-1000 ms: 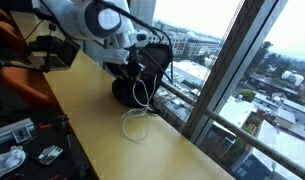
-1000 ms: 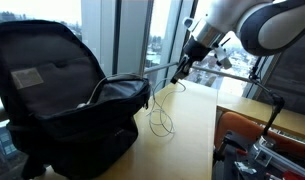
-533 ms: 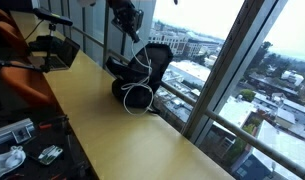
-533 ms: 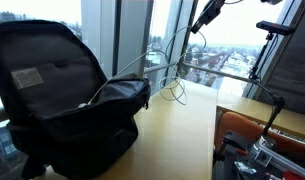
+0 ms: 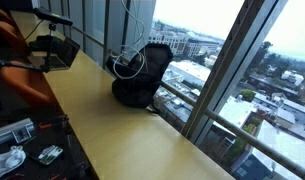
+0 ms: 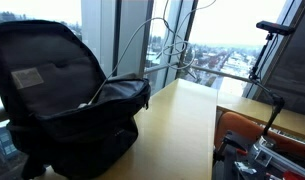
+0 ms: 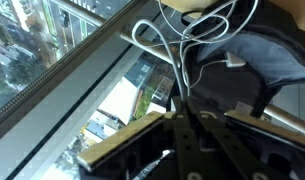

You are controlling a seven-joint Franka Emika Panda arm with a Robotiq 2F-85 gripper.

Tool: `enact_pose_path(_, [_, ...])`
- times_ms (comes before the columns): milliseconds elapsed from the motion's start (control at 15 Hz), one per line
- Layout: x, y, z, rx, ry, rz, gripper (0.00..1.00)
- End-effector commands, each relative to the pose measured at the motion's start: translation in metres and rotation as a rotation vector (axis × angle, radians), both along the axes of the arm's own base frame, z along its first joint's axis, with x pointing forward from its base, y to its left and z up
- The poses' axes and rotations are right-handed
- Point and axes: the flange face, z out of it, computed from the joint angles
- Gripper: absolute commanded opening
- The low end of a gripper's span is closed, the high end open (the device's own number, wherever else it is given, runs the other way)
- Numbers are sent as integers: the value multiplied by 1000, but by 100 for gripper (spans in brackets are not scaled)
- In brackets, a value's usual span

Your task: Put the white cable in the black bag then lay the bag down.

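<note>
My gripper moves down over the bag's open top (image 6: 104, 98) (image 7: 220, 78) next and releases the cable's upper part there, since cable loops still hang past the bag's rim.
The black bag (image 5: 144, 82) stands upright and open on the wooden table by the window; in an exterior view it fills the left side (image 6: 62, 95). The white cable (image 5: 128, 60) hangs in loose loops from above the frame, dangling beside the bag, to its right in exterior view 2 (image 6: 168, 45). The arm and gripper are out of frame in both exterior views. In the wrist view my gripper (image 7: 182, 108) is shut, with the white cable (image 7: 182, 45) running out from between the fingers, above the bag (image 7: 257, 60).
The wooden table (image 5: 112, 130) runs along the tall window with a rail behind the bag. An orange chair (image 5: 17, 62) and dark clutter with light gadgets (image 5: 22, 145) lie on the table's room side. A stand with a black device (image 6: 277, 28) rises nearby.
The gripper has risen out of the top of both exterior views, lifting the cable off the table; its loops now hang in the air beside the bag.
</note>
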Motion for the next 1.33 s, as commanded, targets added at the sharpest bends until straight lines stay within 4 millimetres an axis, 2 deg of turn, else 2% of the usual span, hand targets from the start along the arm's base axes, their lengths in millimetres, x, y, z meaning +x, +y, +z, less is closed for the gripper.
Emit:
enact_pose_path(0, [32, 60, 25, -26, -17, 46, 1])
enact_pose_path(133, [47, 92, 30, -33, -23, 84, 1])
enact_pose_path(267, [64, 126, 24, -30, -17, 124, 1])
enact_pose_path(467, [86, 181, -2, -26, 4, 186, 1])
enact_pose_path(667, [102, 211, -24, -19, 29, 233, 1])
enact_pose_path(867, [119, 215, -42, -6, 55, 243, 1])
enact_pose_path(1000, [131, 202, -51, 2, 72, 224, 1])
enact_pose_path(1267, [145, 160, -67, 11, 108, 167, 1])
